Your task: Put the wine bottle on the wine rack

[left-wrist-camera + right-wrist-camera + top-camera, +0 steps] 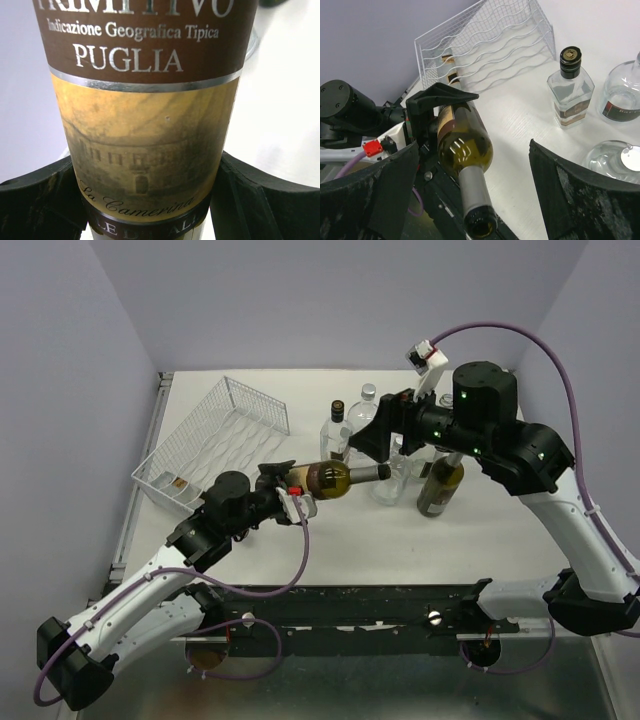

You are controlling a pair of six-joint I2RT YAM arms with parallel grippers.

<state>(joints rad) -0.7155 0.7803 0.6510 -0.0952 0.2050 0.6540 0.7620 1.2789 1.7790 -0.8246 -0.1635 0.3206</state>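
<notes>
My right gripper will next move down and back onto the wine bottle's neck (361, 475) (474, 186), because the neck is below the open fingers and nearer to my base.
The wine bottle (330, 478), olive glass with a brown and yellow label, hangs level above the table with its neck pointing right. My left gripper (290, 485) is shut on its labelled body (145, 125), a black finger (255, 200) pressed to each side. My right gripper (475, 195) stands open, its fingers (570, 190) wide apart, still short of the bottle's neck (475, 190) and not touching it. The white wire wine rack (215, 440) lies at the back left of the table, beyond the bottle (485, 40).
Two clear bottles (338, 430) (368, 405) stand behind the held bottle. A dark upright bottle (440, 485) and a clear glass vessel (388, 480) stand under my right arm. Something small and labelled (172, 483) lies at the rack's near-left end.
</notes>
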